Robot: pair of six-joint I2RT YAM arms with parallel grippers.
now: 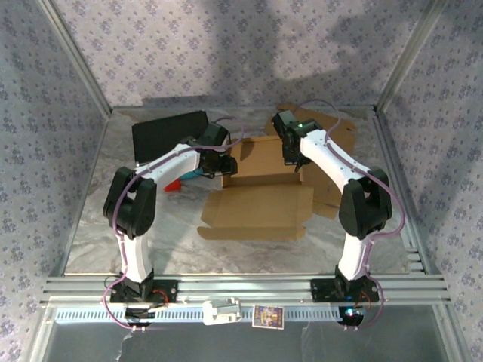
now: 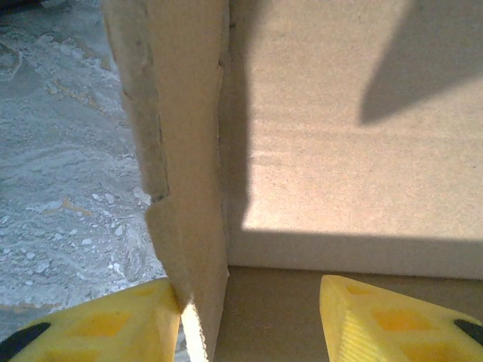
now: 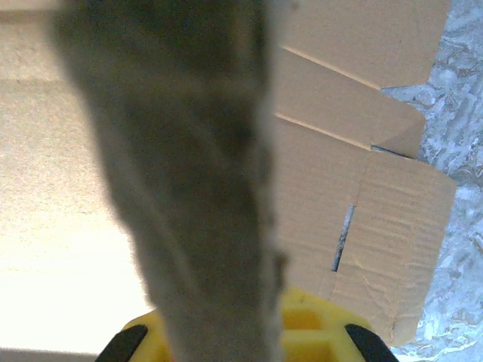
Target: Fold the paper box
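The box's wide flap faces the robot, so the right gripper should next swing the pinched side of the box back toward the robot's base in a turn and free it where that flap lies.
The brown paper box lies mid-table, its side walls raised and a wide flap flat toward the near edge. My left gripper is at the box's left wall. In the left wrist view that upright wall stands between the open yellow fingers of the left gripper, against the left one, with a gap to the right one. My right gripper is at the right wall. In the right wrist view the right gripper is shut on that wall's edge, with flat flaps beyond it.
A black slab lies at the back left, and a small red and teal object sits beside the left arm. A white part and a card rest on the front rail. Metal posts and patterned walls enclose the table.
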